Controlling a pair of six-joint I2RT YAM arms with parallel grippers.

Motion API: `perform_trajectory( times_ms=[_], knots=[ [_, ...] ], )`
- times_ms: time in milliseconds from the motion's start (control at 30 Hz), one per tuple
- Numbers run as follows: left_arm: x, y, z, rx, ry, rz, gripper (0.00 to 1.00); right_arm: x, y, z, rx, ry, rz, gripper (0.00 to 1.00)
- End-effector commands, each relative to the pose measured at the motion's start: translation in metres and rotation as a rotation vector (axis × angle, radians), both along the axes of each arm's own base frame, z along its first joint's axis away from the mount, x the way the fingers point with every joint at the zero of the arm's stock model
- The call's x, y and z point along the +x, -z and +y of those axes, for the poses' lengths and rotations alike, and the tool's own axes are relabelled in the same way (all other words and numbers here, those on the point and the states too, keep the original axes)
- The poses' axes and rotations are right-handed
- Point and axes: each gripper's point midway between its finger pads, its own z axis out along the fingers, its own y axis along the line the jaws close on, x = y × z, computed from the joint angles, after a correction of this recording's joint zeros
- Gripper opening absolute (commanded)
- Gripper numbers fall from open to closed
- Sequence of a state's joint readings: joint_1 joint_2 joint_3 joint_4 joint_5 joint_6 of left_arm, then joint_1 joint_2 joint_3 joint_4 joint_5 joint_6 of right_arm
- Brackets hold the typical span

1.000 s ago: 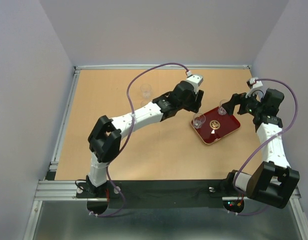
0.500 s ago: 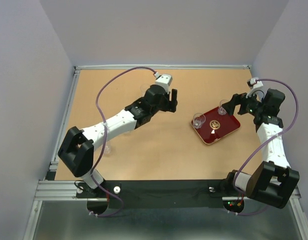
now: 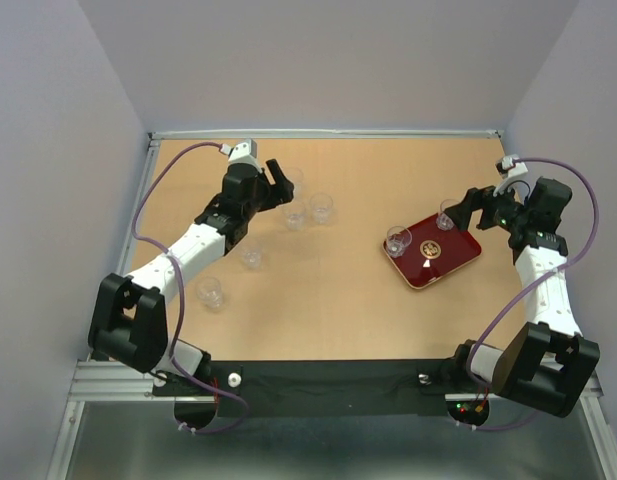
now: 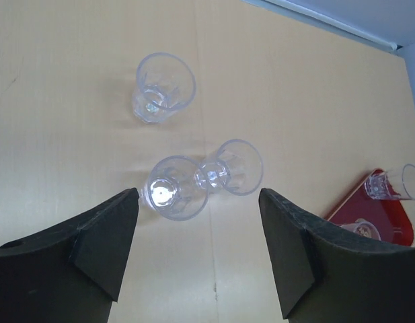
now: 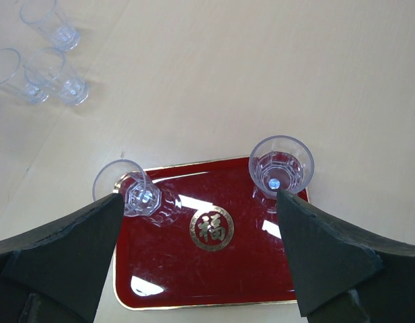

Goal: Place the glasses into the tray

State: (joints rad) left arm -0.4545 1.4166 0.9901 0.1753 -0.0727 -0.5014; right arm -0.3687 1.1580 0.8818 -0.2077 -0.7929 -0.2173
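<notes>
My left gripper should next go down to the side of the rim of the close pair's nearer glass that is away from its neighbour, because the other side of that glass has the neighbour close by.
The dark red tray [image 3: 443, 262] lies right of centre and carries two clear glasses, one at its left corner [image 3: 398, 240] and one at its far corner [image 3: 448, 213]. My right gripper [image 3: 475, 208] hovers open and empty above the tray [image 5: 194, 269], with the two glasses [image 5: 136, 190] [image 5: 280, 165] just past its fingertips [image 5: 294, 222]. My left gripper [image 3: 281, 188] is open and empty at the back left. A touching pair of glasses [image 4: 175, 188] [image 4: 231, 168] stands just ahead of its jaws, with a third [image 4: 163, 87] beyond.
Two more loose glasses stand on the wooden table at the left [image 3: 251, 255] [image 3: 210, 292]. A raised metal rail [image 3: 328, 133] borders the table's far edge and left side. The tray's corner shows in the left wrist view [image 4: 395, 229].
My left arm has swung from beside the tray to the back left, above the loose glasses. The right arm and the tray's two glasses have not moved.
</notes>
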Motion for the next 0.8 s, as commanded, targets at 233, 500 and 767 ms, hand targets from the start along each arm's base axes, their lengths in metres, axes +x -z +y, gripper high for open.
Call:
perform_trajectory(
  times_ms=[233, 500, 767],
  knots=[
    [0.014, 0.022, 0.010, -0.120, -0.033, 0.090, 0.79, 0.003, -0.013, -0.004, -0.029, -0.006, -0.068, 1.00],
    [0.025, 0.051, 0.005, -0.094, -0.031, 0.156, 0.75, 0.003, -0.012, -0.005, -0.028, -0.005, -0.067, 1.00],
    [0.037, 0.082, 0.007, -0.034, -0.052, 0.214, 0.67, 0.003, -0.012, -0.006, -0.030, -0.004, -0.066, 1.00]
  ],
)
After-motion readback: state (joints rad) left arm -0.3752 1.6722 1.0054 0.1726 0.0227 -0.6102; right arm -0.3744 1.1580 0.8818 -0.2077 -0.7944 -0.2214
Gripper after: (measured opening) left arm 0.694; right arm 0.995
